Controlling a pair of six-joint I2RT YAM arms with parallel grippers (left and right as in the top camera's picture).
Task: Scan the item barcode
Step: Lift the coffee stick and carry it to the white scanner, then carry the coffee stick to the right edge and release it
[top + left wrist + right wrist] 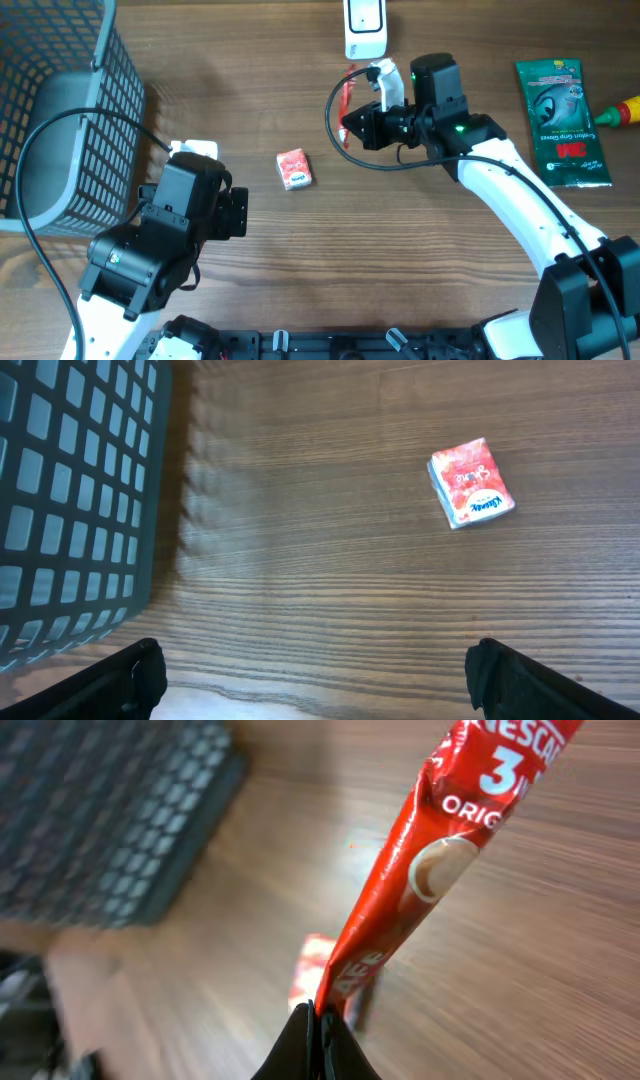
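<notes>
My right gripper moves to the scanner [365,28] next, then over the green packet's near end [583,172], to its right in the overhead view, and releases the sachet.
My right gripper [352,126] is shut on one end of a red Nescafe stick sachet [347,98]. It holds the sachet just below the white barcode scanner [365,28] at the table's far edge. In the right wrist view the sachet [430,870] rises up and to the right from the closed jaws of my right gripper [318,1020], its printed face towards the camera. My left gripper [238,212] is open and holds nothing, high over the wood beside the basket. In the left wrist view the fingertips of my left gripper [318,670] stand wide apart.
A small red tissue pack [294,168] [472,482] lies mid-table between the arms. A grey-blue plastic basket [60,110] [70,490] fills the far left. A green 3M packet [562,122] and a yellow-and-red item [618,112] lie at the right.
</notes>
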